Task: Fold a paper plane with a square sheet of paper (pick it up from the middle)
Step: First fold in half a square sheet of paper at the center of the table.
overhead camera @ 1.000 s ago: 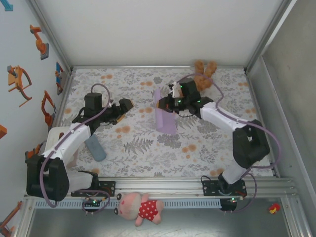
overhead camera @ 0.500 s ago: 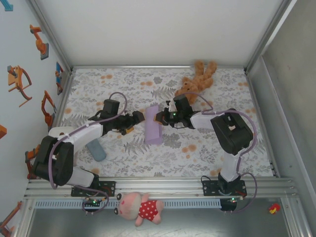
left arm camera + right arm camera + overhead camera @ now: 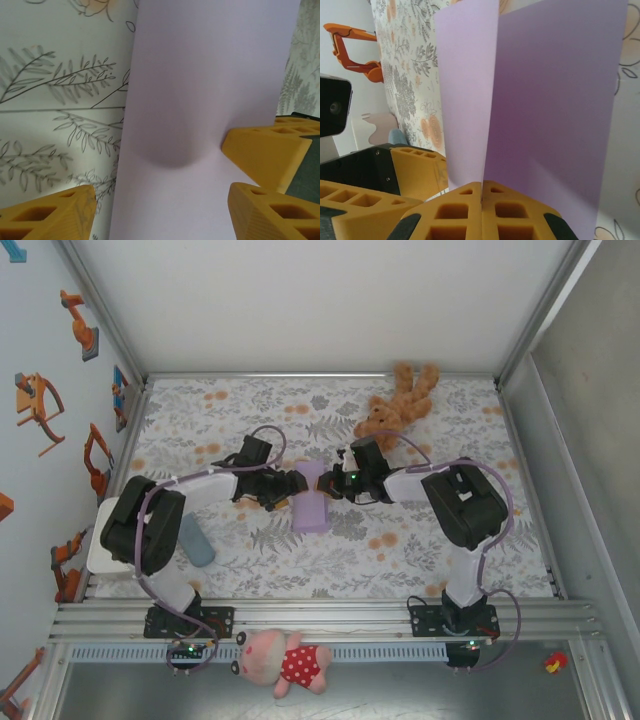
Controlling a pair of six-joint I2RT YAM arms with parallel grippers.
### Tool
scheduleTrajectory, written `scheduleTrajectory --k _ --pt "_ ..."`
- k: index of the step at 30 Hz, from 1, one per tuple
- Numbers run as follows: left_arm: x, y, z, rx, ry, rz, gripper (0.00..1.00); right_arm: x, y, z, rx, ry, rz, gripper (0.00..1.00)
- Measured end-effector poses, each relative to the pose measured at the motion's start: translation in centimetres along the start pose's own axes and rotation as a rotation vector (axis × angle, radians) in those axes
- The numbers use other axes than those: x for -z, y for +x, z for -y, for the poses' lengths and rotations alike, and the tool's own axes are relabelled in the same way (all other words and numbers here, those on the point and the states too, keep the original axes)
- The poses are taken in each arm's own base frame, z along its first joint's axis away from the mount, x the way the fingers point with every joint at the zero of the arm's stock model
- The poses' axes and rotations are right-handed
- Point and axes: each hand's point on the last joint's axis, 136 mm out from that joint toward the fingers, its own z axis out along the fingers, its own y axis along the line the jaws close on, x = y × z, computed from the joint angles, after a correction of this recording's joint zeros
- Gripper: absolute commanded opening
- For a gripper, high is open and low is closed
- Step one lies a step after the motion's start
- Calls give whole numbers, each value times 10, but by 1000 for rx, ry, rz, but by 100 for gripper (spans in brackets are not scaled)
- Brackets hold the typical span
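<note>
The right gripper lowers the pinched paper edge toward the flowered table next, then releases it there, since the table and spread paper lie below the gripper.
The square sheet of paper [image 3: 310,505] is pale lilac and bent along a centre crease, one flap lying on the flowered table and the other folded over above it. My right gripper [image 3: 481,199] is shut on the upper flap's free edge, opposite the crease. From the left, my left gripper [image 3: 289,486] meets it over the sheet. Its yellow fingers [image 3: 50,212] stand apart on either side of the paper [image 3: 200,75], not pressing it. A right finger [image 3: 265,155] shows next to them. A paper plane is out of view.
A brown teddy bear [image 3: 398,405] lies at the back right, close behind the right arm. A grey-blue pad [image 3: 195,540] lies by the left arm's elbow. A pink pig toy [image 3: 285,660] sits in front of the rail.
The left arm has swung right until its gripper straddles the paper, and its jaws have narrowed. The right gripper has come forward and down with the sheet.
</note>
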Motion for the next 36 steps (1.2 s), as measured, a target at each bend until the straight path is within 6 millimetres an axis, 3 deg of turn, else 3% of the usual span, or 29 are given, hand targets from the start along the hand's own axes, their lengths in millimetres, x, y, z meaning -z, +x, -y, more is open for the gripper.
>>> scheduleTrajectory --k 10,15,19,27,36 --pt "-14 -4 -13 9 -115 -15 45 -3 3 8 -14 20 -12 1" --pt "-16 -4 -19 15 -169 -21 44 -1 6 21 -19 82 -13 19" --pt "-18 -4 -21 13 -224 -24 41 12 6 29 -6 175 11 34" --pt "-20 -5 -26 24 -292 -14 38 52 -10 14 77 276 142 34" --pt "-21 -6 -29 101 -320 3 35 56 -3 29 67 319 137 33"
